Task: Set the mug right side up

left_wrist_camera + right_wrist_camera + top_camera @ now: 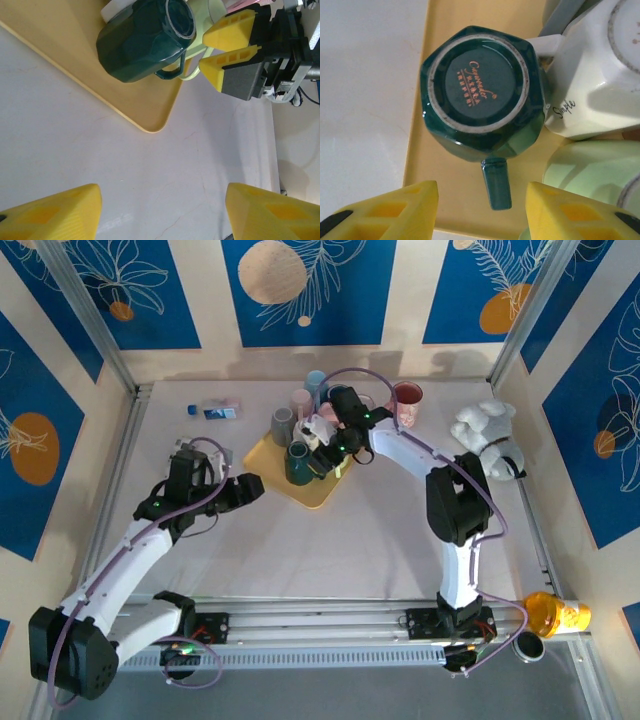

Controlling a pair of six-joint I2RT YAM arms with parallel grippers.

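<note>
The robot's right gripper is above the dark green mug's handle (pixel 496 186), which is lined up between its open fingers, so the gripper will go down around that handle and close.
A dark green mug (pixel 297 464) stands upside down on the yellow tray (pixel 318 492), its base with gold lettering facing up (pixel 482 85). Its handle (pixel 497 182) points toward my right gripper (pixel 482 189), which is open, one finger on either side of the handle and touching nothing. The left wrist view has the same mug (pixel 145 42) on the tray's corner (pixel 65 45), with the right gripper (pixel 202 51) just beside it. My left gripper (pixel 162 200) (pixel 250 487) is open and empty over bare table, left of the tray.
A white mug (pixel 595 85) and a light green mug (pixel 590 170) crowd the green mug on the tray. Grey (pixel 282 420), pink (pixel 300 400) and red (pixel 407 398) mugs stand behind. A plush toy (pixel 490 435) lies at the right.
</note>
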